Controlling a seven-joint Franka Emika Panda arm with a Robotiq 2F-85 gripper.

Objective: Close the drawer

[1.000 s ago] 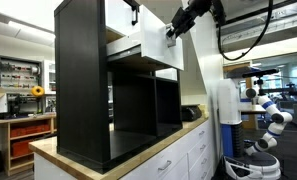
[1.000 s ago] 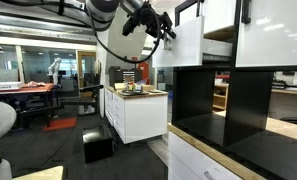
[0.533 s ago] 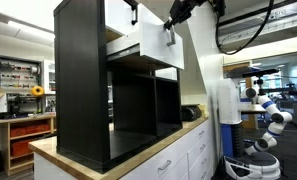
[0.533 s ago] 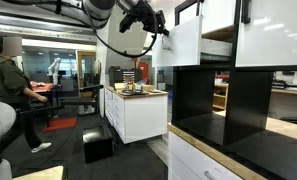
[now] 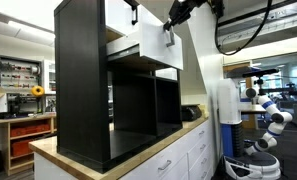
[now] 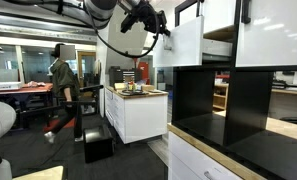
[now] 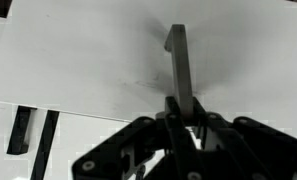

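Note:
The white drawer (image 5: 158, 48) is still pulled out of the black shelf unit, so the robot's gripper will next push outward toward the unit's top opening (image 5: 121, 46) and then let go of the handle.
The white flat-fronted drawer (image 5: 158, 48) stands pulled out of the top of the tall black shelf unit (image 5: 83, 80), its pale side (image 5: 126, 47) showing. It also shows in an exterior view (image 6: 186, 38). My gripper (image 5: 171, 28) is at the drawer front in both exterior views (image 6: 165, 30). In the wrist view the small grey metal handle (image 7: 178, 55) runs down between my fingertips (image 7: 172, 104). The gripper (image 7: 183, 106) looks shut on it against the white front (image 7: 78, 50).
The shelf unit stands on a wooden countertop (image 5: 138, 158) over low white cabinets (image 5: 198, 155). A white robot (image 5: 266, 120) stands beyond. A white cabinet cart (image 6: 138, 110) and a walking person (image 6: 62, 90) are in the open floor area.
My wrist has shifted slightly toward the drawer front. The drawer shows no clear movement. A person has walked across the background.

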